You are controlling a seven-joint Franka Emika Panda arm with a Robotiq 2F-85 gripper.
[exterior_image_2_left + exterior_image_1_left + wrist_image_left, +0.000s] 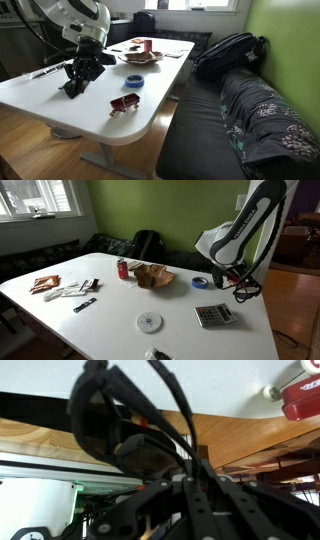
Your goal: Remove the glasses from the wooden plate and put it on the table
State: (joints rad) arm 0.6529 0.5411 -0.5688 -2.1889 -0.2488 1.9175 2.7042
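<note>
My gripper lowers toward the small dark red object next and releases the glasses [244,293] onto the bare tabletop beside it, since that patch lies clear.
My gripper [241,283] hangs low over the right end of the white table [110,315], far from the wooden plate [153,276]. It also shows in an exterior view [74,84]. It looks shut on the glasses [244,293], whose dark thin loops hang below the fingers. In the wrist view the fingers [170,480] sit close together, with a dark lens loop of the glasses [100,420] right in front. The brown wavy-rimmed plate [137,57] stands mid-table beside a red can; what lies in it is unclear.
A red can [123,269] stands left of the plate. A blue tape ring [200,282] and a small dark red object [125,102] lie near the gripper. A grey calculator [215,315] and a round white disc [149,322] lie toward the front. A backpack [228,50] rests on the couch.
</note>
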